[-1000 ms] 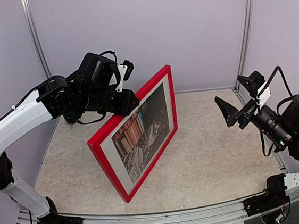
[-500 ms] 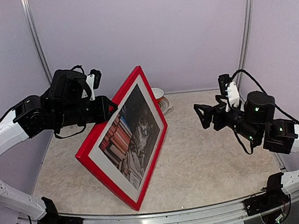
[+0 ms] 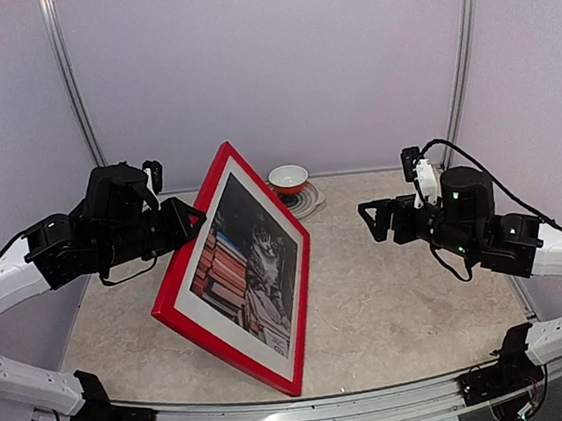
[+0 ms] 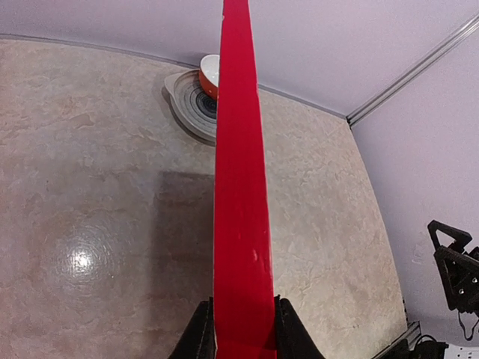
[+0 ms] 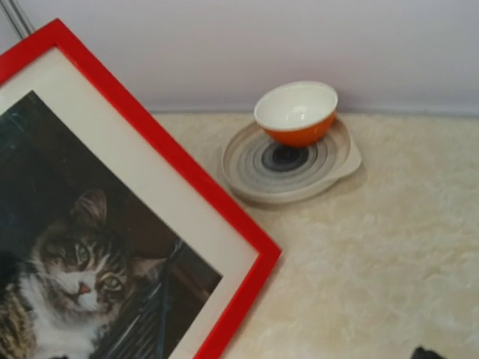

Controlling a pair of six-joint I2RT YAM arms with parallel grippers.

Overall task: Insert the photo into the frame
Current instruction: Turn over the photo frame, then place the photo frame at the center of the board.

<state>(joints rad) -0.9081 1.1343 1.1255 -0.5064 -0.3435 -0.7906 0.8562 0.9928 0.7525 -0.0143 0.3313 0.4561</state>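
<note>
I need to lower my left gripper, tip the high, clamped edge of the red frame [image 3: 181, 266] down onto the bare tabletop below and release it, as it stands tilted.
The red frame [image 3: 181, 266] stands tilted, its front facing right and toward the camera, its lower edge down by the table. The cat photo [image 3: 250, 269] sits inside it behind a white mat [image 3: 221, 199]. My left gripper [image 3: 190, 220] is shut on the frame's upper left edge. In the left wrist view both fingers [image 4: 197, 338] clamp the frame's red edge [image 4: 239, 194]. My right gripper [image 3: 375, 221] is open and empty, in the air to the right of the frame and apart from it. The right wrist view shows the frame's corner [image 5: 263, 258] and the photo [image 5: 71, 280].
An orange bowl with a white inside [image 3: 289, 178] sits on a grey-ringed plate [image 3: 308, 204] at the back wall, just behind the frame's top corner. Both also show in the right wrist view: the bowl [image 5: 296, 112] and the plate [image 5: 247, 168]. The enclosure's walls stand on three sides.
My left gripper has swung the frame round and leftward, so its front faces more to the right and the bowl now shows. My right arm has moved in toward the frame.
</note>
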